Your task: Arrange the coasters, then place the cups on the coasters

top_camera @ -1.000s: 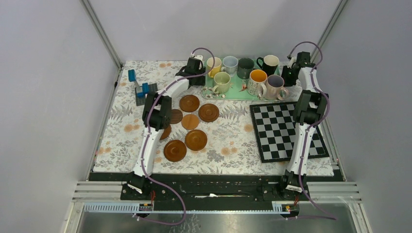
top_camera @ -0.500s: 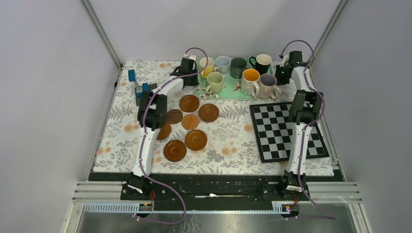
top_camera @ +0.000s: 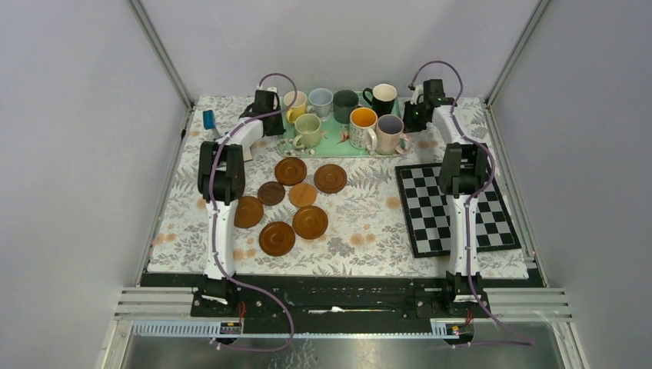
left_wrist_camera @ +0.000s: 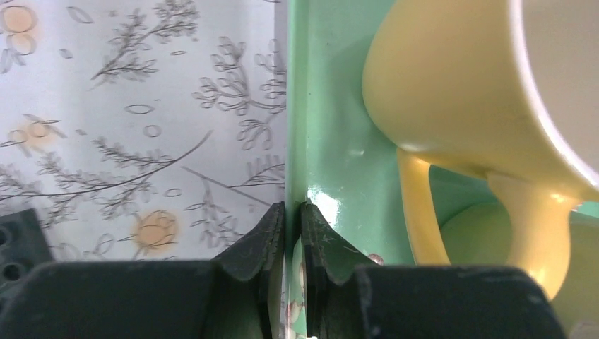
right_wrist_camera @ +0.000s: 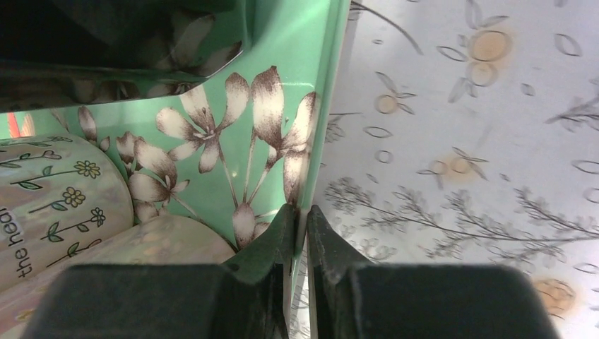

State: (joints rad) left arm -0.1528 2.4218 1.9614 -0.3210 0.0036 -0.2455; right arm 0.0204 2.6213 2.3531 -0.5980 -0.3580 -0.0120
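Observation:
The robot's right gripper should slide the tray (top_camera: 336, 143) toward the blue piece, along the back wall, before it opens, since the left gripper is also holding the tray's opposite rim.
Several brown coasters (top_camera: 310, 221) lie loosely grouped on the floral cloth, left of centre. The cups stand on a green floral tray (top_camera: 336, 143) at the back: yellow (top_camera: 294, 104), pale blue (top_camera: 321, 100), dark green (top_camera: 346, 104), black (top_camera: 382, 96), pale green (top_camera: 307, 128), floral (top_camera: 362, 127) and pinkish (top_camera: 388, 132). My left gripper (top_camera: 278, 121) is shut on the tray's left rim (left_wrist_camera: 291, 141), beside the yellow cup (left_wrist_camera: 459, 85). My right gripper (top_camera: 406, 124) is shut on the tray's right rim (right_wrist_camera: 332, 85), next to the pinkish cup (right_wrist_camera: 56, 205).
A black-and-white checkerboard (top_camera: 454, 207) lies at the right, under the right arm. A small blue piece (top_camera: 208, 119) stands at the back left, near the left arm. The enclosure walls rise close behind the tray and along both sides of the cloth.
Both grippers have closed on the tray's rims. The tray with all its cups has shifted left along the back of the table, both arms moving with it.

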